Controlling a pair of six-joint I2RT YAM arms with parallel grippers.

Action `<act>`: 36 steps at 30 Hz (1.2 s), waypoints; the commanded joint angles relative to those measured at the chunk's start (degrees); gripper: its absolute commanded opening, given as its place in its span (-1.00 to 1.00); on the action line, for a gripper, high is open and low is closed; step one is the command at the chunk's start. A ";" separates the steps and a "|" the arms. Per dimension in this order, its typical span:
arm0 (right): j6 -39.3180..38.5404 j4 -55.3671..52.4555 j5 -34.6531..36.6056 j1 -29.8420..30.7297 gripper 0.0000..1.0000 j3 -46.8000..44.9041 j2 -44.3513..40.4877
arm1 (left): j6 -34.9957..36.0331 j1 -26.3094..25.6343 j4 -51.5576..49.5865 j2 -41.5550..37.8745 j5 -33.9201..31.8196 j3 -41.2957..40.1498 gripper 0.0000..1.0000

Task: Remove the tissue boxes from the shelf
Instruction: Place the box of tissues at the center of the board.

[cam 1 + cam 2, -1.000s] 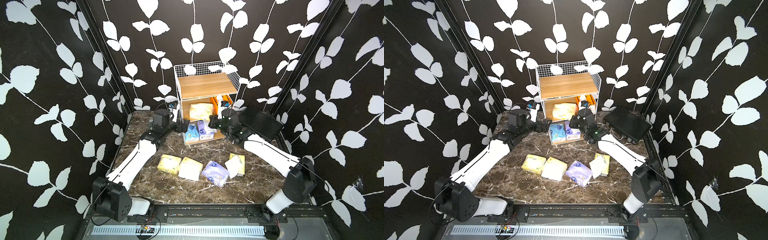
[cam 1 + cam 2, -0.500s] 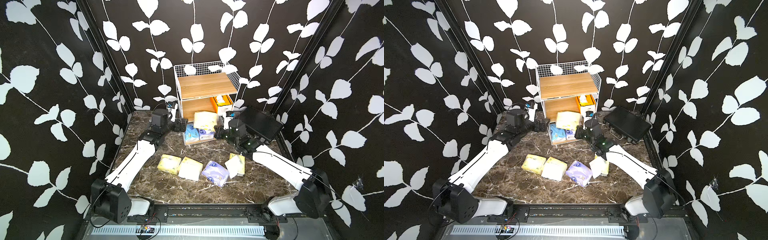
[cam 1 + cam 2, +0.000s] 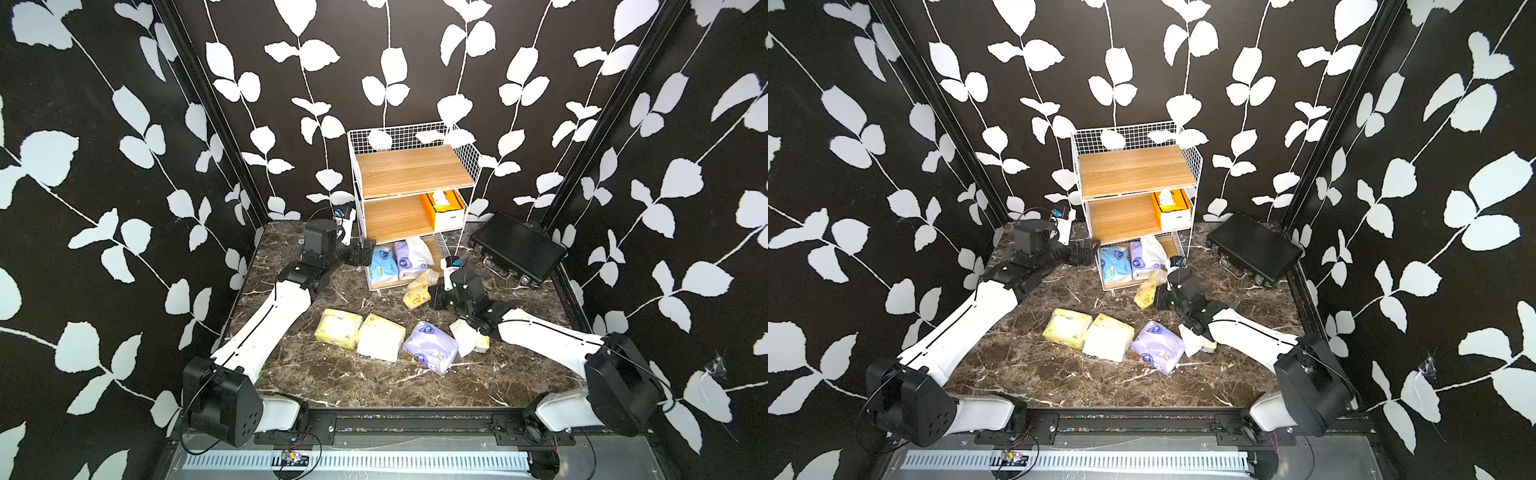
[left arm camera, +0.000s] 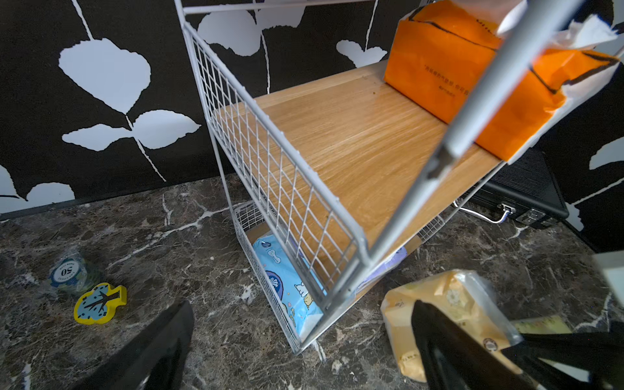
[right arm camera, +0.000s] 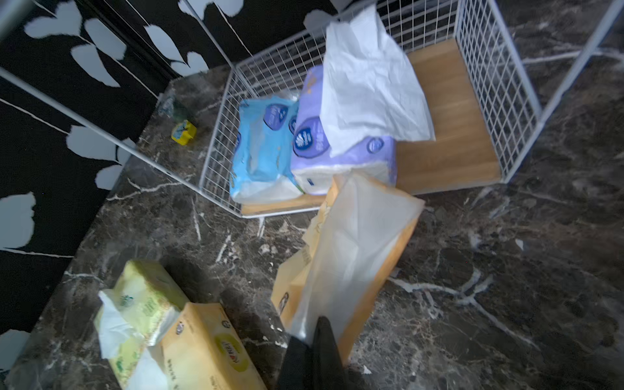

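My right gripper will next lower the tilted pale yellow pack onto the bare marble below, between shelf and pack row, and release it.
The shelf (image 3: 413,170) (image 3: 1136,170) stands at the back. An orange-and-white tissue box (image 3: 442,205) (image 4: 472,84) sits on its middle board. On the bottom board lie a light blue pack (image 3: 383,264) (image 5: 261,152) and a lavender pack (image 3: 406,259) (image 5: 337,152). My right gripper (image 3: 436,297) (image 5: 317,337) is shut on a pale yellow pack (image 3: 417,291) (image 5: 351,256), which hangs tilted low over the table just in front of the shelf. My left gripper (image 3: 365,253) (image 4: 302,304) is open beside the shelf's bottom left corner and holds nothing.
Two yellow packs (image 3: 338,328) (image 3: 380,340), a lavender pack (image 3: 430,347) and one more pack (image 3: 471,340) under the right arm lie on the marble table. A black case (image 3: 517,249) lies right of the shelf. A small yellow thing (image 4: 99,304) and a clear one lie left of it.
My right gripper has drawn the pale yellow pack off the shelf's middle board and brought it down and forward to just above the table. The left arm has barely moved.
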 commanded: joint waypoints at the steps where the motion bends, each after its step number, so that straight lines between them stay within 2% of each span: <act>1: 0.24 3.98 0.41 0.59 -1.00 -2.94 2.49 | 0.81 0.32 0.80 -1.52 0.23 -0.69 0.98; 12: -0.04 0.02 2.90 0.66 -0.96 -8.47 0.93 | 1.16 0.32 0.66 -0.96 -0.02 -0.53 0.98; 16: -1.10 -3.32 5.04 0.61 -0.19 -8.02 -1.97 | 1.17 0.32 0.60 -0.87 -0.08 -0.53 0.98; 17: -1.38 -4.54 5.62 0.61 -0.04 -7.51 -2.88 | 1.09 0.32 0.44 -0.79 -0.10 -0.53 0.98; 18: -1.78 -5.88 6.15 0.59 0.02 -6.93 -3.81 | 1.08 0.32 0.49 -0.79 0.01 -0.58 0.98; 21: -2.73 -8.17 8.42 0.61 0.08 -4.72 -6.14 | 0.78 0.38 0.49 -0.75 -0.10 -0.49 0.98; 25: -4.43 -8.34 6.89 0.61 0.11 0.82 -5.01 | -0.18 0.96 0.67 -0.62 0.77 -0.36 0.98; 30: -3.31 -5.58 0.95 0.86 0.11 7.39 2.80 | -1.11 2.27 0.67 -0.51 0.70 -0.35 0.98; 36: -1.52 -2.06 -1.72 3.24 0.11 11.48 11.89 | -1.03 2.78 0.33 -0.02 -0.40 -0.35 0.98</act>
